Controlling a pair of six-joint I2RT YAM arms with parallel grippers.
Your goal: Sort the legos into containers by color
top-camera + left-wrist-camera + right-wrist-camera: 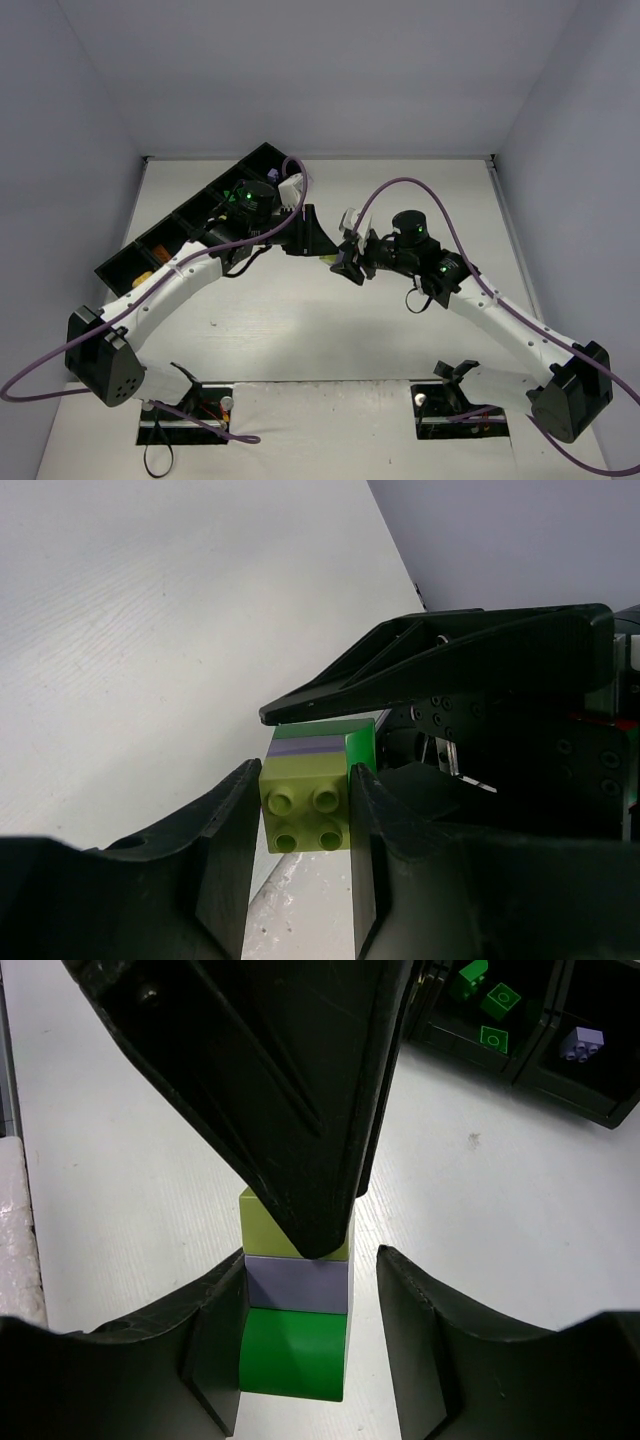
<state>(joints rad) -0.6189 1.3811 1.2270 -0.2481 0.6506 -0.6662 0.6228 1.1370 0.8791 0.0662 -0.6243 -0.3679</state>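
Note:
Next, my left gripper swings over the tray section between green and orange bricks and releases the lime lego, since that section lies to its left in the top view.
A small stack of legos is held above the table: a lime brick (305,805), a purple brick (297,1283) and a green brick (295,1352) joined together. It shows as a lime speck in the top view (329,258). My left gripper (307,770) is shut on the lime end, both fingers touching its sides. My right gripper (310,1260) is open around the green and purple end: its left finger touches and its right finger stands apart. The two grippers meet at mid-table (328,248) (346,265). The black tray (118,262) lies behind the left arm.
In the right wrist view the tray (560,1095) is at the top right, with green bricks (490,1000) in one compartment and a purple brick (582,1045) in the one beside it. An orange brick (143,277) sits in the tray's near end. Grey walls enclose the table.

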